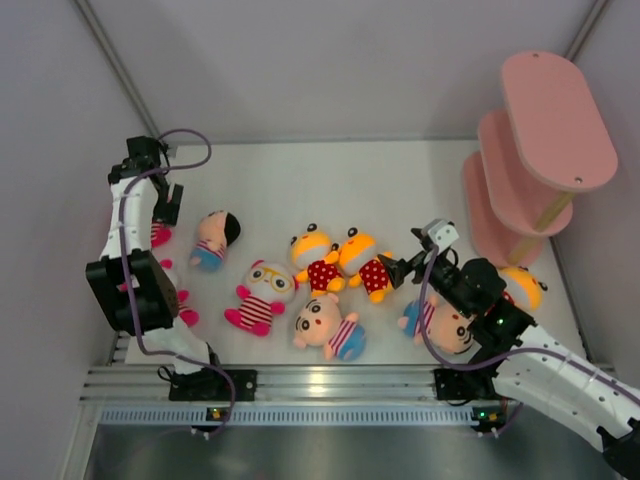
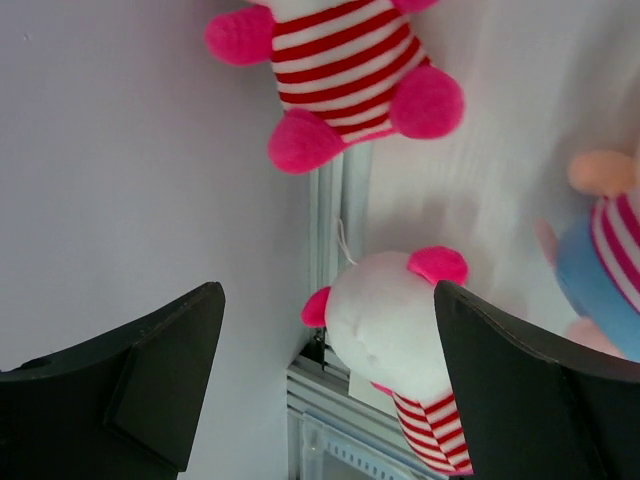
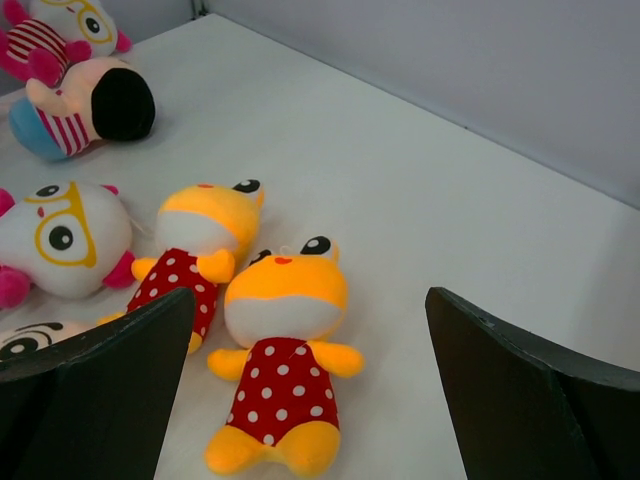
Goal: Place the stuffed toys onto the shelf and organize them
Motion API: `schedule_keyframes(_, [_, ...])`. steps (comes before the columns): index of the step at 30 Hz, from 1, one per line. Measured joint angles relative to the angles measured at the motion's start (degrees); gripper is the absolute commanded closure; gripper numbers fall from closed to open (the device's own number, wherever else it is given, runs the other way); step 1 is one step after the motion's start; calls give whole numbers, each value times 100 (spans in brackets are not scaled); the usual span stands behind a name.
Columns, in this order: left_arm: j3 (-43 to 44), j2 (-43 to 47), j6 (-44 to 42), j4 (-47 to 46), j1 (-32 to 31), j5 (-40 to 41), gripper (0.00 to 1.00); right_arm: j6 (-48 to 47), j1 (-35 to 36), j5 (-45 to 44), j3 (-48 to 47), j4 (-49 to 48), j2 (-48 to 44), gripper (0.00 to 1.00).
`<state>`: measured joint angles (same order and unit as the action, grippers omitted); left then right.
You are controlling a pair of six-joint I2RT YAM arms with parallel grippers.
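I need to lower my left gripper toward the grey wall, onto the farther striped toy's wall-side pink foot (image 1: 157, 241) (image 2: 303, 142). The foot sticks out toward my open fingers.
Several stuffed toys lie on the white table. My left gripper (image 1: 168, 205) (image 2: 327, 300) is open above a white-pink striped toy (image 2: 385, 330), whose head lies by the right finger; a second striped toy (image 2: 340, 70) lies beyond. My right gripper (image 1: 393, 270) (image 3: 308, 300) is open and empty over an orange polka-dot toy (image 3: 280, 370) (image 1: 365, 262), with a second orange toy (image 1: 315, 258) beside it. A glasses toy (image 1: 260, 295), two boys (image 1: 213, 240) (image 1: 330, 328) and a boy (image 1: 440, 322) under the right arm lie around. The pink shelf (image 1: 545, 150) stands empty at the far right.
Another orange toy (image 1: 522, 285) lies by the shelf's foot, behind the right arm. Grey walls close in on the left, back and right. An aluminium rail (image 1: 300, 385) runs along the near edge.
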<state>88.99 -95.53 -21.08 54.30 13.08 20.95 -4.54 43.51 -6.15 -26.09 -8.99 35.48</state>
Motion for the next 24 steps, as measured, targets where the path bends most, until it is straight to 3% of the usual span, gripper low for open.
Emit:
schedule_keyframes(6, [474, -1049, -15, 28, 227, 195, 10, -42, 0, 28, -33, -44, 256, 1])
schedule_keyframes(12, [1073, -2153, 11, 11, 446, 173, 22, -42, 0, 44, -33, -33, 264, 1])
schedule_keyframes(15, [1110, -2304, 22, 26, 680, 72, 27, -44, 0, 37, -33, -22, 197, 1])
schedule_keyframes(24, [1165, -2312, 15, 46, 975, -90, 27, -87, 0, 33, -33, -35, 177, 0])
